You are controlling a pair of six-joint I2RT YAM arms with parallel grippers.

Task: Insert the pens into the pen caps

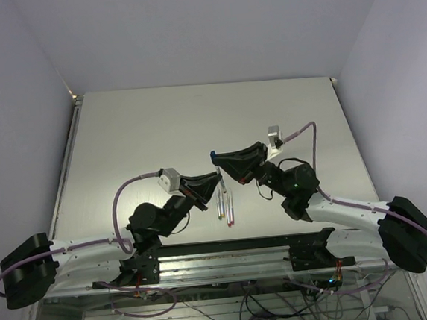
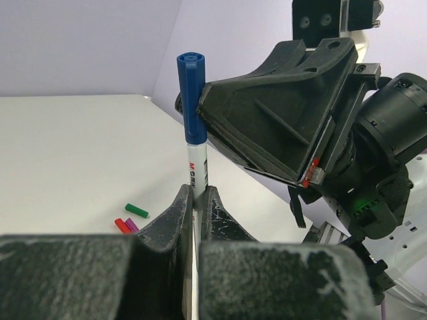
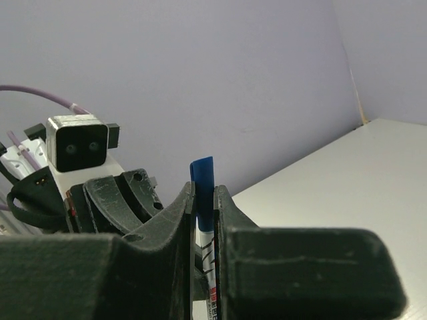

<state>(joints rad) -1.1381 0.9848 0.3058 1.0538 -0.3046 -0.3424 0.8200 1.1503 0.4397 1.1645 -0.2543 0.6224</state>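
The pen comes free next: my left gripper moves aside, turns downward and lowers, as bare tabletop lies below, to the left in the top view.
A whitish pen [image 2: 197, 170] stands upright between the fingers of my left gripper [image 2: 195, 200], which is shut on its barrel. A blue pen cap [image 2: 192, 100] sits over the pen's top end. My right gripper [image 3: 203, 193] is shut on that blue cap [image 3: 202, 190], with the barrel [image 3: 212, 267] running down between its fingers. From above, the two grippers meet tip to tip over the table's middle, left gripper [image 1: 219, 176] below right gripper [image 1: 215, 157]. Green [image 2: 137, 211], red [image 2: 122, 225] and magenta [image 2: 131, 225] caps lie on the table.
Other pens [image 1: 224, 206] lie side by side on the table [image 1: 137, 137] just in front of the grippers. The right gripper's black body [image 2: 280, 120] fills the space right of the held pen. The left wrist camera [image 3: 77, 143] faces the right wrist view.
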